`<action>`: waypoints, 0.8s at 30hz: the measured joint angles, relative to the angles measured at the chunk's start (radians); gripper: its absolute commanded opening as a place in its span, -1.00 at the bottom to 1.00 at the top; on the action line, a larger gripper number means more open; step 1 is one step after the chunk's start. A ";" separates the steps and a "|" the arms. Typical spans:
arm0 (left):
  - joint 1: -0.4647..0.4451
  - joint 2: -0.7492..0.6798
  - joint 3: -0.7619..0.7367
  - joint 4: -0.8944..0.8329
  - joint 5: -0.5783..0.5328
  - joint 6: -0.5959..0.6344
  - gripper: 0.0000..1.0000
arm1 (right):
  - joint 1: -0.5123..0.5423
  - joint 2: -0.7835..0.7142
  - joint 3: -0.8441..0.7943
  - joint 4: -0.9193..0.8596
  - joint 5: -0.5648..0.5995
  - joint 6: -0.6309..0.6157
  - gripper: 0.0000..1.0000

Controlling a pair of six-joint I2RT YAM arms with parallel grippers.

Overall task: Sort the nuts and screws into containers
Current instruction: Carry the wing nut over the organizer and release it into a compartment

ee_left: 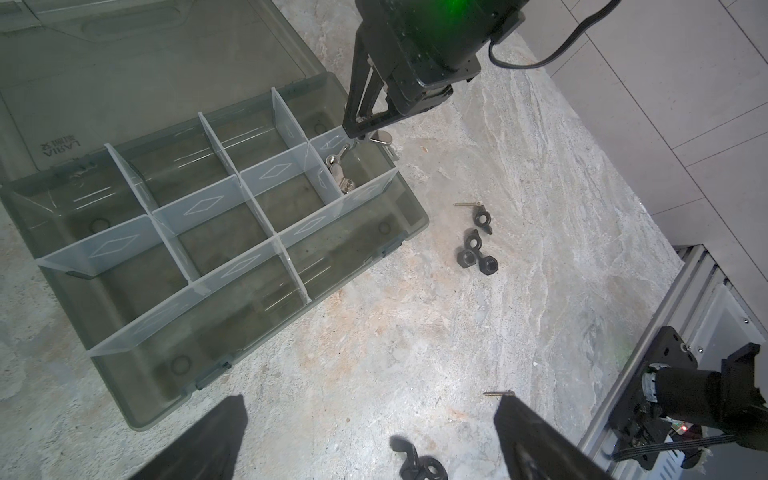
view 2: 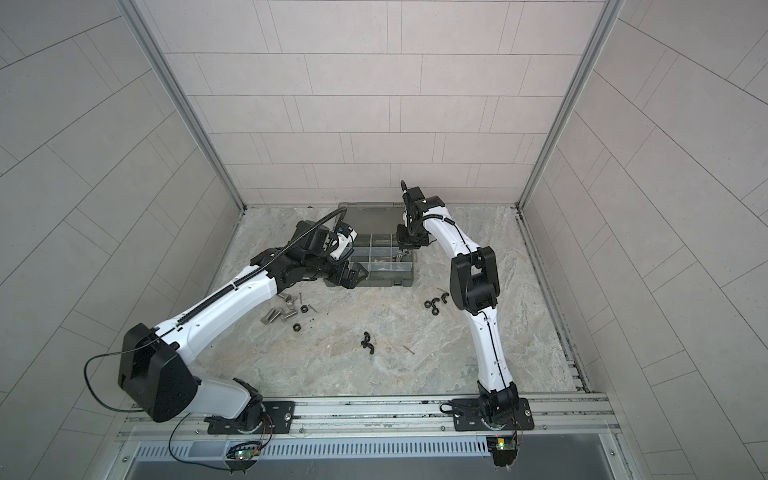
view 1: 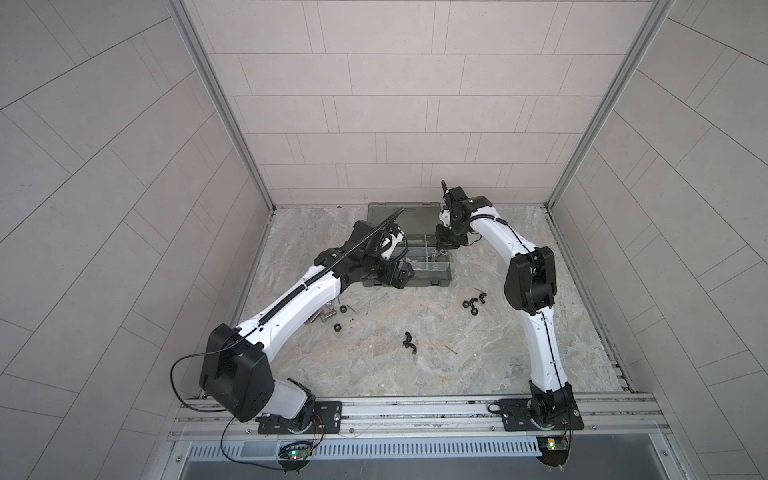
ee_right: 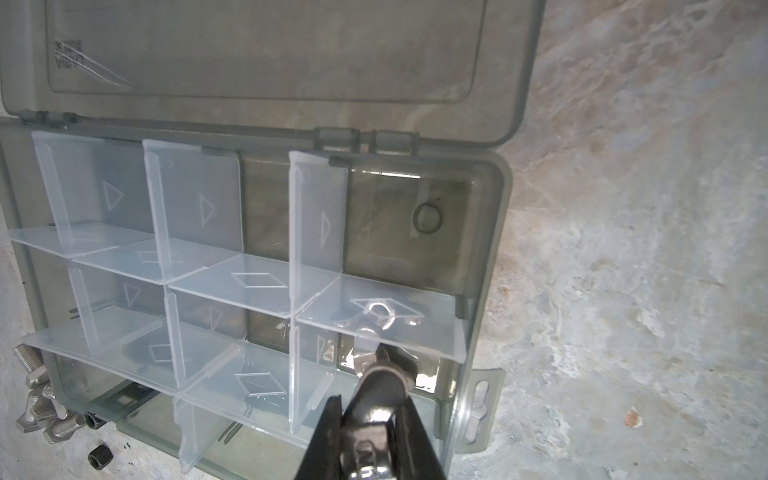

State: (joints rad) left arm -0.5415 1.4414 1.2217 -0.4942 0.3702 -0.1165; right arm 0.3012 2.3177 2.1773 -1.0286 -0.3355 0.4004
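My right gripper will next go down into the case's end section [view 1: 438,255] [ee_right: 424,372] below it and let go of the silver wing nut there, because matching wing nuts are already inside.
The containers are compartments of an open grey-green organizer case [view 1: 419,283] [view 2: 376,284] [ee_left: 232,316] [ee_right: 503,249]. My right gripper [ee_right: 374,409] [view 1: 444,247] [view 2: 405,246] [ee_left: 365,126] hangs over the case's right end, shut on a silver wing nut [ee_right: 376,395] [ee_left: 380,137]. More silver wing nuts [ee_left: 338,172] [ee_right: 376,316] lie in the compartment below it. My left gripper [ee_left: 371,401] [view 1: 399,276] [view 2: 353,276] is open and empty at the case's front left, above two black wing nuts [ee_left: 415,457]. Black nuts [view 1: 473,303] [view 2: 436,301] [ee_left: 478,257] lie right of the case. Silver bolts [view 1: 326,313] [view 2: 278,313] [ee_right: 37,399] lie left.
The case's lid [ee_right: 266,50] lies flat behind it. Thin screws [ee_left: 498,392] [view 1: 451,349] [view 2: 409,350] and another [ee_left: 467,204] are scattered on the marble tabletop. Black wing nuts [view 1: 409,338] [view 2: 368,337] sit mid-table. A black hex nut [ee_right: 97,455] lies by the bolts. Walls enclose three sides.
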 measured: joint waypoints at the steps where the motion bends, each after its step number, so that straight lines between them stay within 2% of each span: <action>1: 0.000 -0.001 -0.001 0.000 -0.001 0.002 1.00 | 0.004 0.000 -0.001 0.000 0.000 0.000 -0.84; 14: 0.000 -0.004 -0.027 -0.011 -0.004 0.016 1.00 | 0.014 0.033 -0.023 0.004 0.001 0.000 -0.80; 17: 0.000 -0.011 -0.033 -0.014 -0.007 0.020 1.00 | 0.014 0.048 -0.028 0.005 0.002 0.001 -0.65; 21: 0.000 -0.014 -0.033 -0.014 -0.011 0.021 1.00 | 0.014 0.050 -0.032 0.005 0.003 0.002 -0.36; 24: 0.000 -0.016 -0.033 -0.016 -0.016 0.023 1.00 | 0.014 0.050 -0.032 0.007 0.003 0.003 -0.25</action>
State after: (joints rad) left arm -0.5415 1.4250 1.1889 -0.5102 0.3542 -0.0940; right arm 0.3149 2.3672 2.1452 -1.0218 -0.3325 0.4030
